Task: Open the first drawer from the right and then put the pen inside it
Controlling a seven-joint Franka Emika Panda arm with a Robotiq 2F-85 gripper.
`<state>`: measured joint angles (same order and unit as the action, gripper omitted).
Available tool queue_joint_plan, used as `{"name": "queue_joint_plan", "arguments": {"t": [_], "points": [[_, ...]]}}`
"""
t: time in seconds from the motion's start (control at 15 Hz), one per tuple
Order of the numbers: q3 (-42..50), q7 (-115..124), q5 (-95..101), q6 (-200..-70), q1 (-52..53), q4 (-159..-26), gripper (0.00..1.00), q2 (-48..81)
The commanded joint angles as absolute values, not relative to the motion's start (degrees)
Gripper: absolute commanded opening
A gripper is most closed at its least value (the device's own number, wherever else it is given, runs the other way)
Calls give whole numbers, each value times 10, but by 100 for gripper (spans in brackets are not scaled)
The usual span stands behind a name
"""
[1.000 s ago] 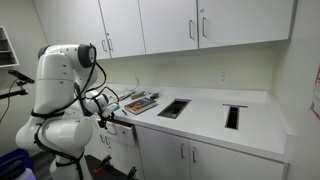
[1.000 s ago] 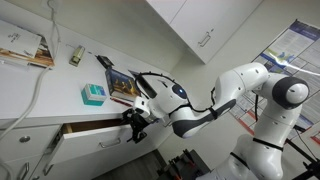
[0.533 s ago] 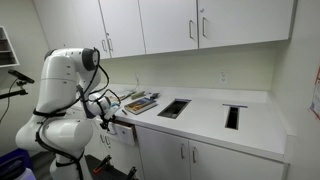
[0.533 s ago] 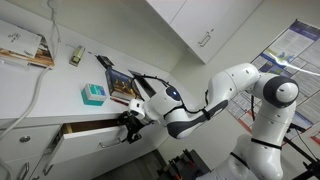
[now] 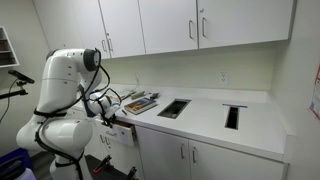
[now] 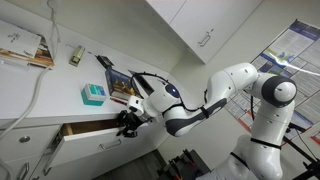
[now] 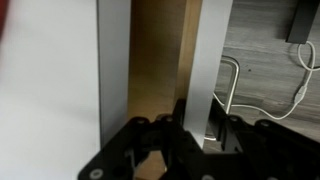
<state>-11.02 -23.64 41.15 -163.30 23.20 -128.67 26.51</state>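
My gripper pulls the white front panel farther from the counter by its top edge next and then lets go, since the drawer (image 6: 92,142) is only partly open.
The drawer (image 6: 92,142) stands partly pulled out under the white counter (image 6: 40,110), its tan inside showing behind the white front panel. In the wrist view that panel (image 7: 210,60) runs edge-on between my two black fingers (image 7: 180,118), with the tan inside (image 7: 155,60) to its left. My gripper (image 7: 205,122) is shut on the panel's top edge; it shows at the drawer's end in both exterior views (image 6: 128,122) (image 5: 108,118). A small red stick (image 6: 103,62) on the counter may be a pen.
A teal box (image 6: 93,93) and a stack of books (image 6: 125,85) lie on the counter above the drawer, with a white cable (image 6: 40,80) beside them. Two rectangular cut-outs (image 5: 173,108) (image 5: 232,116) open in the countertop. Cabinet doors (image 5: 165,155) stand below.
The fingers have come together onto the drawer's front panel. The arm has shifted only slightly and the drawer stands about as far out as before.
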Motion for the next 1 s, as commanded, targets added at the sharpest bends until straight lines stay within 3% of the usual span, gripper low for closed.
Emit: {"name": "queue_joint_plan", "arguments": {"t": [0.0, 0.93], "points": [[-160, -253, 383, -1645, 201, -1299, 7, 272], [-239, -131, 351, -1701, 231, -1456, 7, 194]]}}
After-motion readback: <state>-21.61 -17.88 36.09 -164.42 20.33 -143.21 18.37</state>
